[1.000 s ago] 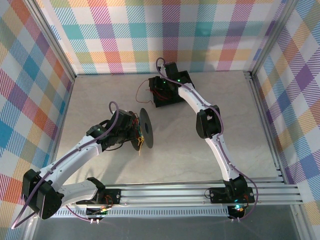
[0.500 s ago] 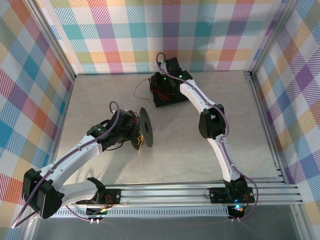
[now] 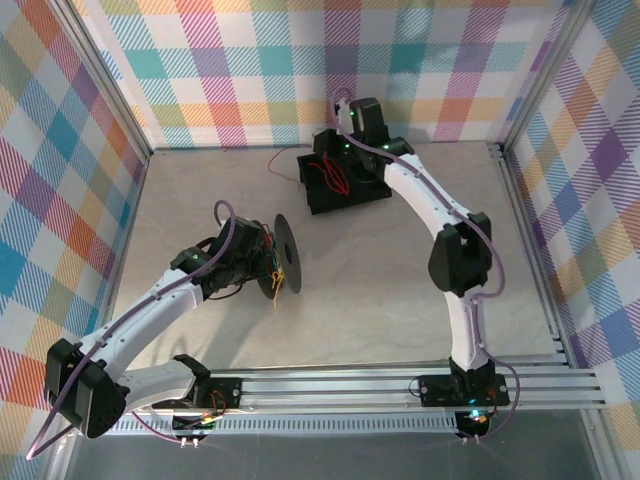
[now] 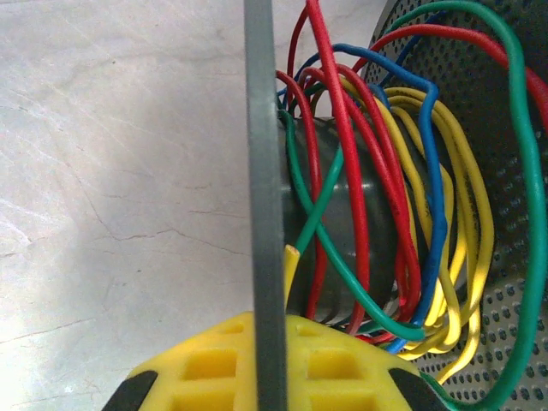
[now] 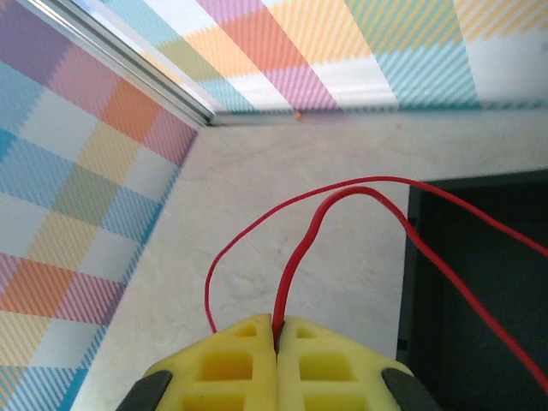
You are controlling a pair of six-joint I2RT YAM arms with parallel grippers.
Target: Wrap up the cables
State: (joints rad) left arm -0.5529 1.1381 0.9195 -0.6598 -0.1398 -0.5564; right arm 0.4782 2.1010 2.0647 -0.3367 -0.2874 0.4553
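Next, my left gripper carries the spool outward toward the near side of the black tray and releases the edge of the spool's near rim, since bare tabletop separates spool and tray.
In the left wrist view, my left gripper is shut on the thin edge of the black spool's near flange. Red, yellow, blue and green cables are wound loosely round the hub, against the perforated far flange. From above, the spool stands on edge left of centre, with the left gripper at it. My right gripper is shut on a red cable, which arcs up and over toward the black tray. Seen from above, the right gripper hangs at the tray's back left, and the red cable loops out to the left.
The black tray sits near the back wall with more red cable lying in it. Plaid walls with metal frame rails close in the left, back and right sides. Pale tabletop lies between the spool and the right arm.
The right gripper has shut on the red cable and swung back and to the right, over the tray's rear, drawing the cable loop with it. The left arm and spool have barely moved.
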